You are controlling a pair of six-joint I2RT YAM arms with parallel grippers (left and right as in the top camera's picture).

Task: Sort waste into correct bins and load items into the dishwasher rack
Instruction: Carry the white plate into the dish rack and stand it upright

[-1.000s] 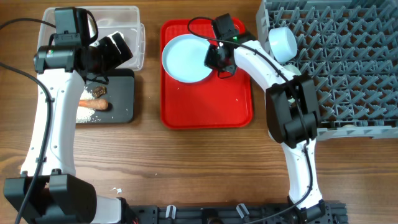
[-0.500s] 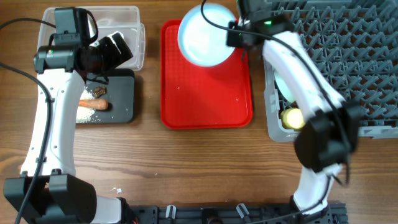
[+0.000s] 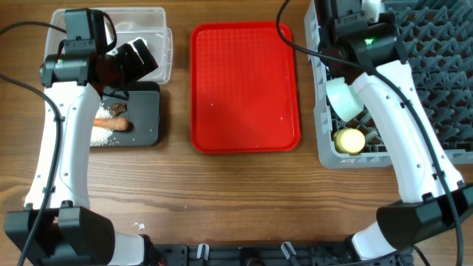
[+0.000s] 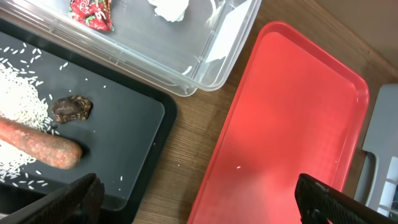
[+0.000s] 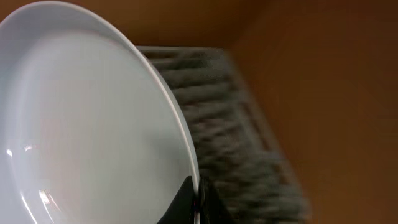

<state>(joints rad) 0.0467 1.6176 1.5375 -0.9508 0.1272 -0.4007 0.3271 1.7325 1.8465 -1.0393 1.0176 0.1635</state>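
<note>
The rack wires beside the bowl [image 3: 346,97] are below my right gripper and to its right in the overhead view, so my right gripper should move down and across and let go of the plate's rim.
My right gripper [image 5: 196,200] is shut on the rim of the pale plate [image 5: 93,124] and holds it on edge over the grey dishwasher rack [image 3: 443,74], blurred behind it [image 5: 230,124]. In the overhead view that gripper [image 3: 347,15] is at the rack's far left corner. A pale bowl [image 3: 346,97] and the yellow cup [image 3: 349,140] lie in the rack. My left gripper [image 4: 199,211] is open and empty above the black tray [image 4: 130,124], which holds the carrot [image 4: 37,143], rice [image 4: 18,93] and brown scrap [image 4: 71,107]. The clear tub [image 4: 205,68] holds the red wrapper [image 4: 92,12] and tissue [image 4: 169,7].
The flat red tray [image 3: 245,81] lies between the bins and the rack with only a few specks on it. A few white crumbs lie on the wooden table near the front left [image 3: 137,225]. The right arm spans the rack's front edge.
My right gripper has lifted the plate off the red tray and carried it right and back to the rack. The tray is now bare. The left arm has not moved.
</note>
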